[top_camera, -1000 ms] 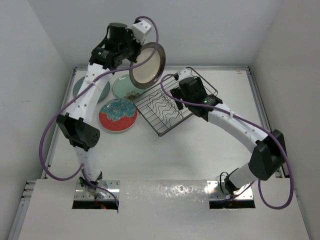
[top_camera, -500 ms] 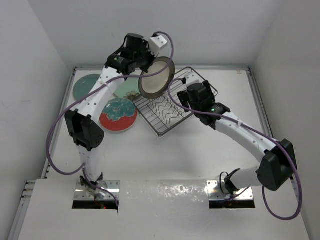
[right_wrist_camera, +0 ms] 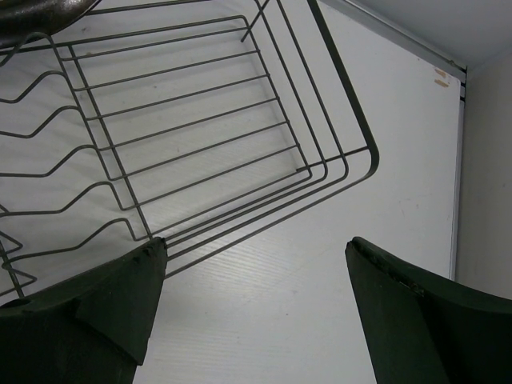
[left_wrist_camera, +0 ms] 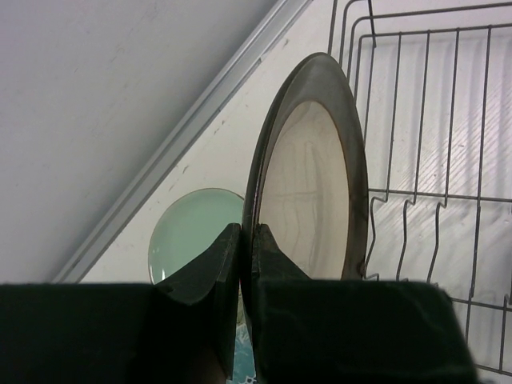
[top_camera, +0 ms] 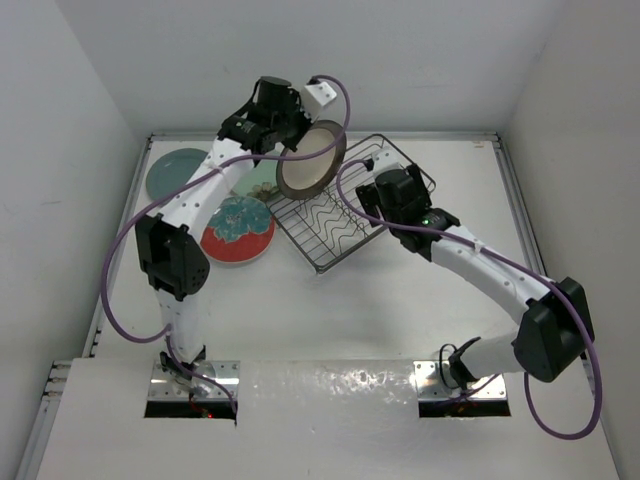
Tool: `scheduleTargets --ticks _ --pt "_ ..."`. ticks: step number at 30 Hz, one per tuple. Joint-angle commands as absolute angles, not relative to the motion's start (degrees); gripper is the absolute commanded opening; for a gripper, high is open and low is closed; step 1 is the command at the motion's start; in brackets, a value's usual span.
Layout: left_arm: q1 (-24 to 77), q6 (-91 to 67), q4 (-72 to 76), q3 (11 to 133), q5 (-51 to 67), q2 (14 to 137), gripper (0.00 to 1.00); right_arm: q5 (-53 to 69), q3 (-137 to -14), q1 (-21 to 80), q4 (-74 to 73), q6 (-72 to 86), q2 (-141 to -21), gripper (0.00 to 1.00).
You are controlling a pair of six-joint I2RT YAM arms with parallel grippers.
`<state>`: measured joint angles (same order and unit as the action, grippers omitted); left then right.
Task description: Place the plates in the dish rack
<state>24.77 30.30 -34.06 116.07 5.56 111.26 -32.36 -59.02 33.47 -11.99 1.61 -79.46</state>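
I need to move my left gripper down and slightly back next, to the wavy wires nearest the mint plate, and release the cream plate, because it still hangs above them.
My left gripper (top_camera: 292,140) is shut on the rim of the cream plate with a brown rim (top_camera: 310,162), holding it on edge above the far left end of the dark wire dish rack (top_camera: 345,225). The left wrist view shows its jaws (left_wrist_camera: 244,240) pinching the plate (left_wrist_camera: 308,192), with the rack (left_wrist_camera: 432,160) to the right and the pale mint plate (left_wrist_camera: 188,232) behind. The dark teal plate (top_camera: 172,172) and the red-rimmed plate (top_camera: 236,230) lie flat on the table left of the rack. My right gripper (top_camera: 375,195) is open and empty beside the rack's right edge (right_wrist_camera: 264,168).
White walls enclose the table on the left, back and right. A raised rail (top_camera: 520,230) runs along the table's right side. Purple cables loop off both arms.
My left gripper carried the cream plate to the right and lower, to above the rack's far left end. My right arm moved a little to the right, away from the rack's middle.
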Motion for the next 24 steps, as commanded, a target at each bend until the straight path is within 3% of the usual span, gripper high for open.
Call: scheduleTargets --ticks 1,8,17,24 --pt "25.1 31.9 -22.5 117.8 4.8 108.5 0.0 -31.1 -60.9 32.8 -9.6 1.1 -79.4 0.91" --pt "25.1 34.5 -21.8 117.4 4.0 108.3 0.0 -30.1 -61.3 32.3 -9.8 0.8 -79.3 0.92" --pt "26.3 35.2 -18.5 101.1 5.6 104.5 0.0 -30.5 -61.3 31.8 -9.2 0.4 -79.1 0.93" --pt "26.4 34.6 -17.7 100.2 8.9 106.2 0.0 -30.6 -61.2 31.6 -9.6 0.4 -79.1 0.93"
